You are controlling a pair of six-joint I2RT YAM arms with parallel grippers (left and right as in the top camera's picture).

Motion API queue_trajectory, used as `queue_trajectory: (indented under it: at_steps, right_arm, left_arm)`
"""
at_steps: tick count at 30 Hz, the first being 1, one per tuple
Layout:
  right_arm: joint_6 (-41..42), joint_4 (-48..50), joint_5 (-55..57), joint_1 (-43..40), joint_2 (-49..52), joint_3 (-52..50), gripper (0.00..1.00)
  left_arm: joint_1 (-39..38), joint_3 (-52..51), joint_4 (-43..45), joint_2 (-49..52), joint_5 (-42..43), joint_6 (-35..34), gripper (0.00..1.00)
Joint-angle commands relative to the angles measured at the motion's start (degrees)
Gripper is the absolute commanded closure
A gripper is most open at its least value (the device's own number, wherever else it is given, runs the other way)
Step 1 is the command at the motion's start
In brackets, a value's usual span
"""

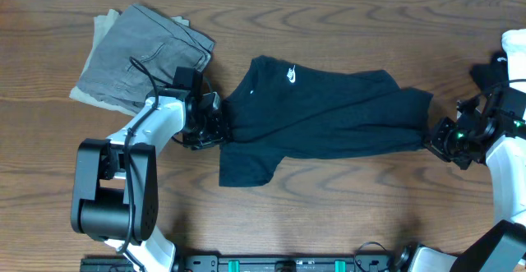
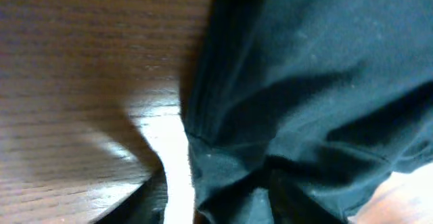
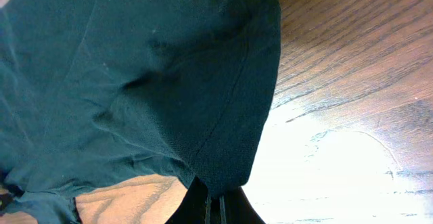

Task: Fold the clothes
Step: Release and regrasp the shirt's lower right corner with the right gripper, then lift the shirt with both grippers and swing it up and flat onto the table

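Note:
My right gripper lifts the rumpled shirt's hem corner high next, carries it outward and releases it there while still high above the table. Bare tabletop lies outward of my right gripper.
The dark teal T-shirt [image 1: 329, 112] lies stretched across the middle of the wooden table, its small white logo [image 1: 291, 76] facing up. My left gripper [image 1: 215, 132] is closing on the shirt's left edge; in the left wrist view the dark fabric [image 2: 304, 95] bunches into the jaws at the bottom. My right gripper [image 1: 431, 139] is shut on the shirt's right hem corner; in the right wrist view the hem [image 3: 223, 163] runs into the closed fingertips [image 3: 216, 207]. One flap [image 1: 246, 167] hangs toward the front.
A grey folded garment [image 1: 140, 57] lies at the back left, just behind my left arm. A white cloth [image 1: 514, 54] sits at the far right edge. Bare wooden table [image 1: 353, 198] shows in front of the shirt.

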Motion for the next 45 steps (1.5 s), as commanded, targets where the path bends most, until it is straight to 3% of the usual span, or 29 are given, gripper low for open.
queue_trajectory:
  at_steps: [1, 3, 6, 11, 16, 21, 26, 30, 36, 45]
  right_arm:
    - [-0.83, 0.0, -1.22, -0.26, -0.33, 0.39, 0.99]
    - [-0.81, 0.17, -1.27, -0.26, -0.33, 0.39, 0.99]
    - [-0.81, 0.35, -1.27, -0.28, -0.72, 0.42, 0.99]
    - [-1.25, 0.35, -1.22, -0.33, -2.49, 0.52, 0.99]
    - [-1.25, -1.97, -1.99, -0.44, -5.09, 3.52, 0.99]
    - [-2.64, -10.43, -5.29, -0.81, -8.52, 13.86, 0.99]
    - [-2.73, -14.56, -5.27, -0.81, -11.41, 25.55, 0.99]
    - [-2.32, -18.75, -4.83, -0.81, -12.17, 36.02, 0.99]
    - [-2.99, -25.0, -3.34, -0.81, -12.17, 46.71, 0.99]
    - [-3.85, -30.1, -2.54, -0.81, -13.46, 52.37, 0.99]
  left_arm:
    - [-0.31, -0.57, 0.52, -0.5, 6.47, 0.2, 0.63]
    - [-0.31, -0.57, 1.2, -0.5, 9.07, 0.2, 0.69]
    - [-0.28, -0.57, 1.07, -0.52, 11.19, 0.17, 0.94]
    - [0.15, 0.44, -1.86, -1.9, 12.5, 0.17, 0.94]
    - [1.27, 5.66, -9.64, -9.42, 12.28, 1.07, 0.94]
    - [1.05, 17.31, -19.23, -23.87, 11.06, 3.5, 0.94]
    - [0.09, 27.69, -20.35, -36.44, 2.91, 4.0, 0.94]
    - [0.09, 32.5, -20.5, -42.82, 2.12, 4.13, 0.94]
    - [0.07, 33.88, -22.05, -47.82, 5.03, 4.09, 0.93]
    - [0.07, 38.18, -24.72, -48.81, 11.56, 4.11, 0.94]
